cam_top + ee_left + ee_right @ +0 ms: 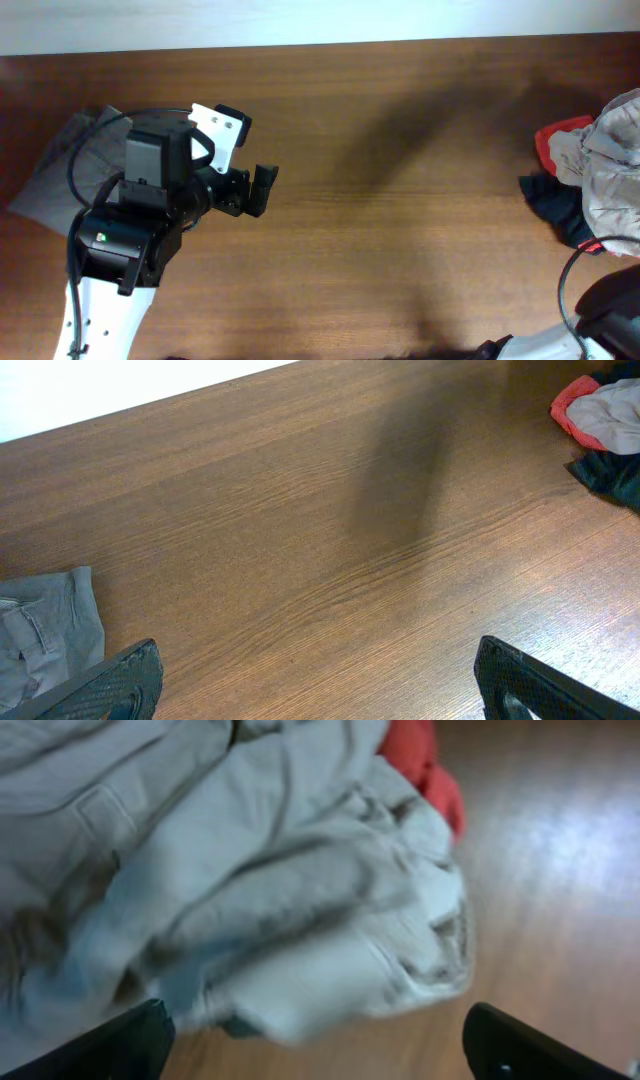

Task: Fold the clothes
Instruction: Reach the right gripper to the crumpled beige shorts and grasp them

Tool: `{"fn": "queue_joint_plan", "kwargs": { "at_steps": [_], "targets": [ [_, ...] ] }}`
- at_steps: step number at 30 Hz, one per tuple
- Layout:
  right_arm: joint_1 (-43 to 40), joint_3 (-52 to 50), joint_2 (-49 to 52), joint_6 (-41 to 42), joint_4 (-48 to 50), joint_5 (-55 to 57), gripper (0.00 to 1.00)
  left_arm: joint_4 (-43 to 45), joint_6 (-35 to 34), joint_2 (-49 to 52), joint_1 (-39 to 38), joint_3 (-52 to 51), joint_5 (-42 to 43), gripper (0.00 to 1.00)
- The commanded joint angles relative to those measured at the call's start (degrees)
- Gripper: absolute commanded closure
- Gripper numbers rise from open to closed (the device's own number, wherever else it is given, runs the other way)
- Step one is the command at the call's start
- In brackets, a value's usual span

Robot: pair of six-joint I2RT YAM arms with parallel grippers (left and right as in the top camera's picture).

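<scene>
Next, my right gripper moves down, open, with the crumpled fold (300, 986) of the beige shorts (260, 880) between its fingers and closes, as the shorts lie on top of the red garment.
The clothes lie in a heap (600, 175) at the table's right edge. Light beige shorts (260, 880) are on top, over a red garment (425, 770) and a dark garment (560, 205). My right gripper (320, 1055) hovers close over the beige shorts, open, its fingers (110, 1050) on either side of the crumpled hem without holding it. Darker grey shorts (50, 180) lie flat at the far left. My left gripper (250, 190) is just right of them, open over bare wood, with nothing between its fingertips (120, 685).
The brown wooden table (400, 200) stretches between the grey shorts and the heap. A pale wall strip (300, 20) runs along the back edge. The right arm's base and cable (600, 310) sit at the front right corner.
</scene>
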Motion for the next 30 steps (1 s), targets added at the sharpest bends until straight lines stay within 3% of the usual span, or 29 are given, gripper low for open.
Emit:
{"fn": "queue_joint_plan", "kwargs": {
  "at_steps": [1, 2, 3, 5, 6, 7, 8, 14, 19, 24, 30],
  "targets": [
    [0.3, 1.1, 3.1, 1.0, 2.3, -1.7, 0.09, 0.1, -0.5, 0.9, 0.2, 0.4, 0.2, 0.01],
    [0.3, 1.1, 3.6, 1.0, 3.0, -1.7, 0.11, 0.1, -0.5, 1.1, 0.2, 0.4, 0.2, 0.00],
    [0.3, 1.1, 4.0, 0.8, 3.7, -1.8, 0.22, 0.1, -0.5, 1.3, 0.2, 0.4, 0.2, 0.01],
    [0.3, 1.1, 4.1, -1.3, 4.8, -2.8, 0.52, 0.1, -0.6, 1.8, 0.2, 0.4, 0.2, 0.00],
    [0.3, 1.1, 4.0, -2.4, 5.2, -4.1, 0.75, 0.1, -0.5, 2.1, 0.2, 0.4, 0.2, 0.01],
    [0.3, 1.2, 3.7, -2.7, 5.3, -5.9, 0.88, 0.1, -0.6, 2.3, 0.2, 0.4, 0.2, 0.00],
    [0.3, 1.3, 3.2, -2.7, 5.3, -8.2, 0.95, 0.1, -0.6, 2.5, 0.2, 0.4, 0.2, 0.01],
    [2.6, 7.1, -4.5, -6.4, 5.8, -32.3, 0.96, 0.1, -0.5, 3.2, 0.2, 0.4, 0.2, 0.01],
    [10.8, 19.1, -13.9, -10.2, 6.4, -49.5, 0.96, 0.1, -0.5, 3.2, 0.2, 0.4, 0.2, 0.01],
    [25.8, 28.5, -20.2, -10.5, 7.5, -48.3, 0.96, 0.2, -0.5, 3.2, 0.2, 0.4, 0.2, 0.01],
    [39.0, 30.2, -23.4, -11.0, 6.4, -35.7, 0.96, 0.1, -0.5, 3.1, 0.2, 0.4, -0.6, 0.01]
  ]
}}
